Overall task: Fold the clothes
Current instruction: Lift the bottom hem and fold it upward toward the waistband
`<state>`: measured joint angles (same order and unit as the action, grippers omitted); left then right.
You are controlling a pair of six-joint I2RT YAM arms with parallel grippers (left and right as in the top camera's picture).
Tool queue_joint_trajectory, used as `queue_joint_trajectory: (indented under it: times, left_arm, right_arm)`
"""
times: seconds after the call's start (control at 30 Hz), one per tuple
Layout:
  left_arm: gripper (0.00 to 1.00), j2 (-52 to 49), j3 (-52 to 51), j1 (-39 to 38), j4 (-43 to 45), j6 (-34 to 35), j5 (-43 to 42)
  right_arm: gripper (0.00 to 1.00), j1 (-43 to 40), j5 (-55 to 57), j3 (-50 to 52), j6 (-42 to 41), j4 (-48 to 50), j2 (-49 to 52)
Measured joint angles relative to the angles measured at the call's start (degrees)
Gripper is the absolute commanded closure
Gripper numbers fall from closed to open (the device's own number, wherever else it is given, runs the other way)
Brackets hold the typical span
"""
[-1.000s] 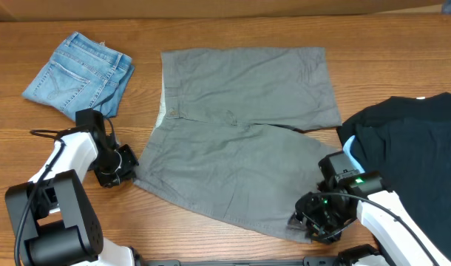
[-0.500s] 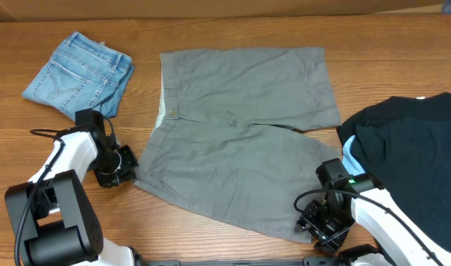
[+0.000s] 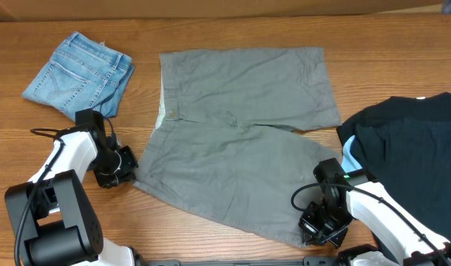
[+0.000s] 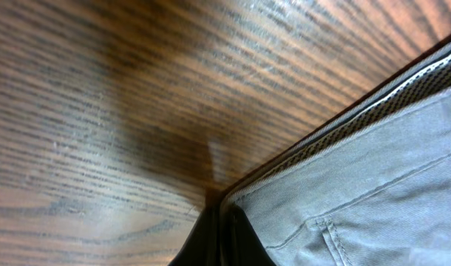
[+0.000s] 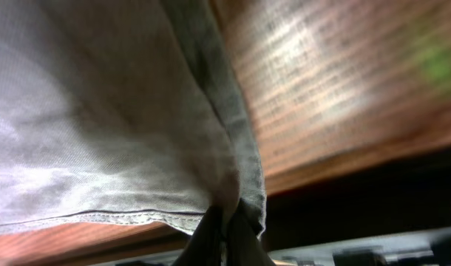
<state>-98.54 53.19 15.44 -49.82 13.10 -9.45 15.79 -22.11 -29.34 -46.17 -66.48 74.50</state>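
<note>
My left gripper needs to lift the edge it holds next, carry it outward onto the far waistband corner point(image 3: 166, 59) and let it go, so the spread shorts are halved.
The clothes, a wide pair of grey-khaki shorts point(image 3: 240, 125), lie spread flat mid-table, waist to the left and legs to the right. My left gripper point(image 3: 129, 168) sits at the near waistband corner. In the left wrist view it point(image 4: 224, 222) is shut on the waistband edge of the shorts point(image 4: 373, 177), whose pale dotted lining shows. My right gripper point(image 3: 314, 229) is at the near leg's hem corner. The right wrist view shows it point(image 5: 224, 222) shut on that stitched hem of the shorts point(image 5: 100, 111), which is bunched slightly at the jaws.
A folded blue denim pair point(image 3: 79, 74) lies at the back left. A dark navy garment pile point(image 3: 410, 148) covers the right side, close to my right arm. The table's front edge point(image 5: 344, 170) runs just beside the right gripper.
My right gripper has slid a little toward the front edge and shut on the hem corner. The left gripper and the shorts have stayed in place.
</note>
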Motion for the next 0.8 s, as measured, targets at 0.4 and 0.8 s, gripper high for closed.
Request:
queue_joint_trajectory:
  times: [0.4,0.8]
  left_arm:
    - [0.96,12.9,6.5,5.1,-10.0,0.0,-0.1]
    - [0.96,34.1,8.2,13.0,-20.3,1.1,4.8]
  right_arm:
    - [0.96,0.0,-0.3,-8.8,1.3,-7.8,-14.4]
    - [0.96,0.1,2.8,-37.4,1.2,-24.1,-19.6]
